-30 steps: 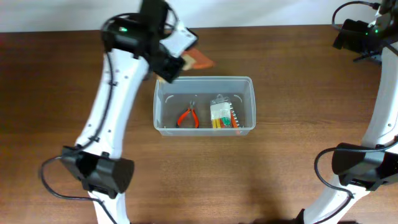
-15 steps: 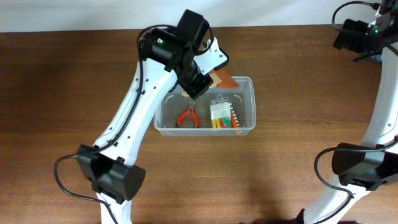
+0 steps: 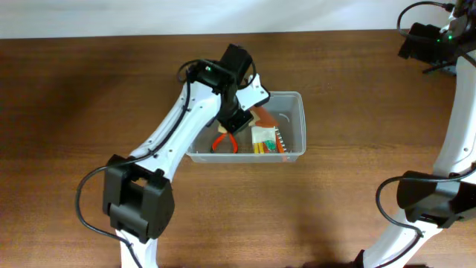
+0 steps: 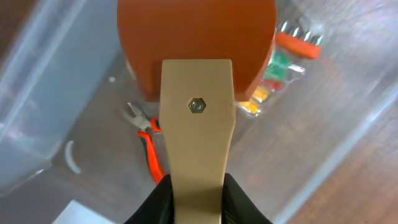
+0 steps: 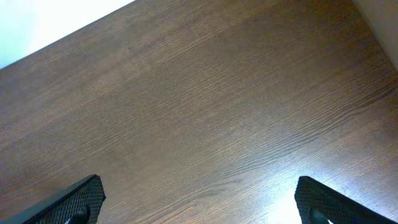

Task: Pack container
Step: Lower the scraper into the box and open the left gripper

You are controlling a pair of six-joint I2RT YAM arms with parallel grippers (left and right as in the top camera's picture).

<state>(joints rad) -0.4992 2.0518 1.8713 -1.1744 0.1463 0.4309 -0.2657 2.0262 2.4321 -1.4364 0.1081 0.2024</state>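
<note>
The left gripper lowers the scraper onto the red-handled pliers [image 4: 150, 149] next and releases the scraper's tan handle [image 4: 196, 124], since its orange blade already hangs inside the container's sides.
The clear plastic container [image 3: 296, 97] stands mid-table. It holds red-handled pliers [image 3: 224, 143] and a packet of coloured bits [image 3: 265, 138]. My left gripper [image 3: 242, 112] is shut on the tan handle [image 4: 196, 124] of a scraper and holds its orange blade [image 3: 264, 117] low over the tub's inside. In the left wrist view the blade [image 4: 196, 31] covers the top, with the pliers [image 4: 148, 146] below it, the bits [image 4: 283, 62] to its right and the tub wall [image 4: 37, 93] at the left. My right gripper [image 5: 199, 205] is open and empty over bare wood, far right [image 3: 420, 41].
The brown wooden table [image 3: 67, 112] ends at a white wall along the back. The left arm's base [image 3: 137, 205] stands at the front left and the right arm's base [image 3: 431, 201] at the front right.
My left arm has swung from behind the tub's left corner to the right and forward, carrying the scraper down over the tub's inside. The right arm has not moved.
</note>
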